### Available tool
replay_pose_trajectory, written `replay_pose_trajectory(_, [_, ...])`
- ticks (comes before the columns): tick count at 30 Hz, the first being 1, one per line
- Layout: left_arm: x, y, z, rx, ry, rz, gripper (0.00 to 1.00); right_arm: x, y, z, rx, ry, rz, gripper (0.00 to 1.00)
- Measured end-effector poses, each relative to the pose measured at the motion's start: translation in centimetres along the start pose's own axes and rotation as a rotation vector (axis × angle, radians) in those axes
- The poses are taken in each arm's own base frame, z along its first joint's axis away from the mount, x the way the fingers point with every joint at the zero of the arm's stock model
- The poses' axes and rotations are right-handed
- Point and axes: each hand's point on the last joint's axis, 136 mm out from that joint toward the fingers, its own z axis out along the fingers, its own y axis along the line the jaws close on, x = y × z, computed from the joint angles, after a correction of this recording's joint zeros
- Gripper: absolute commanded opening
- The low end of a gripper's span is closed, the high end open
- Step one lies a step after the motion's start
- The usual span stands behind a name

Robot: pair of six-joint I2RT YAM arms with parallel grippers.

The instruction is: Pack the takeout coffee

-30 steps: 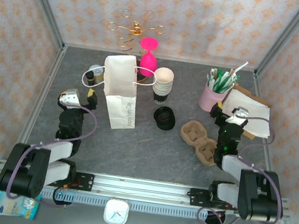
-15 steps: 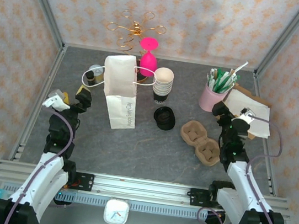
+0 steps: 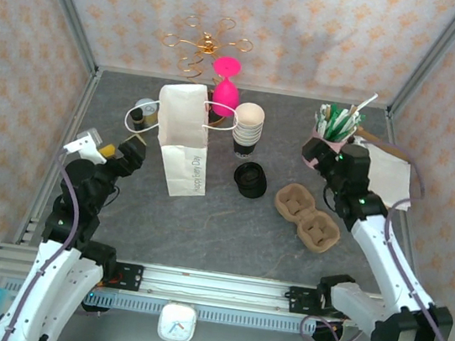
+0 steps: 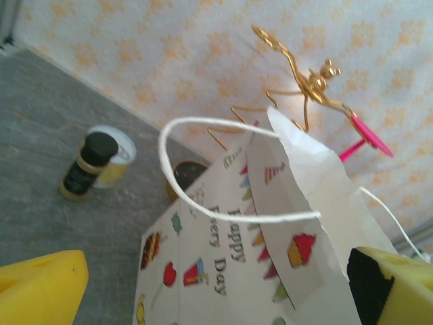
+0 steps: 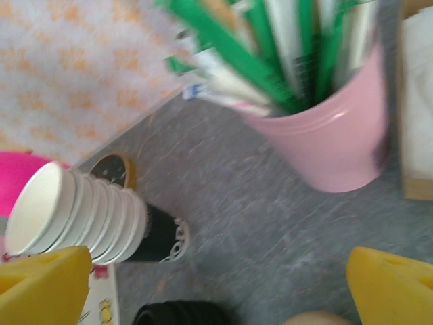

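Note:
My right gripper swings across, astride the top cup's straw-side rim [image 3: 263,115] next, since the cup's opening is uncovered and the cream cups stand between the gripper and the bag [image 3: 183,135].
The takeout coffee is out of view. A brown pulp carrier [image 3: 307,217] lies right of centre with both wells bare. A stack of black lids [image 3: 250,180] sits left of it, and a stack of unlidded cream cups [image 3: 248,123] stands behind. A white paper bag [image 3: 183,135] printed "Happy Every Day" stands upright, its mouth open. My left gripper [image 3: 131,154] is open just left of the bag, and the bag's side [image 4: 223,271] fills the space between its fingers. My right gripper [image 3: 319,152] is open, short of the pink cup of straws [image 5: 331,135], with the cream cups [image 5: 74,217] to its left.
A gold wire stand [image 3: 203,44] and a pink goblet [image 3: 227,86] stand at the back. A small dark bottle [image 4: 84,166] and a tin [image 3: 145,108] sit left of the bag. Paper on a cardboard sheet [image 3: 384,171] lies at the right wall.
Both arms have stretched forward from folded poses. The left gripper came up to the bag's left side; the right gripper swung up and left to the pink cup.

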Motion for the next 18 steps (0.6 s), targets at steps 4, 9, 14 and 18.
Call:
replay_pose_trajectory(4, [0.8,-2.0,0.4,0.017,0.106,0.006,0.99,0.7,5.5,0.5,-0.030,0.076,-0.067,0.90])
replay_pose_trajectory(9, [-0.5,-5.3,0.6,0.063,0.156,0.014,0.99,0.4,11.7,2.1,-0.035,0.106,-0.135,0.80])
replay_pose_trajectory(14, [-1.7,-7.3,0.8,0.087,0.189,0.029,0.99,0.6,14.3,5.5,0.034,0.128,-0.191,0.69])
replay_pose_trajectory(18, [-2.5,-9.1,1.4,0.114,0.224,0.060,0.99,1.6,14.1,8.8,0.123,0.165,-0.239,0.62])
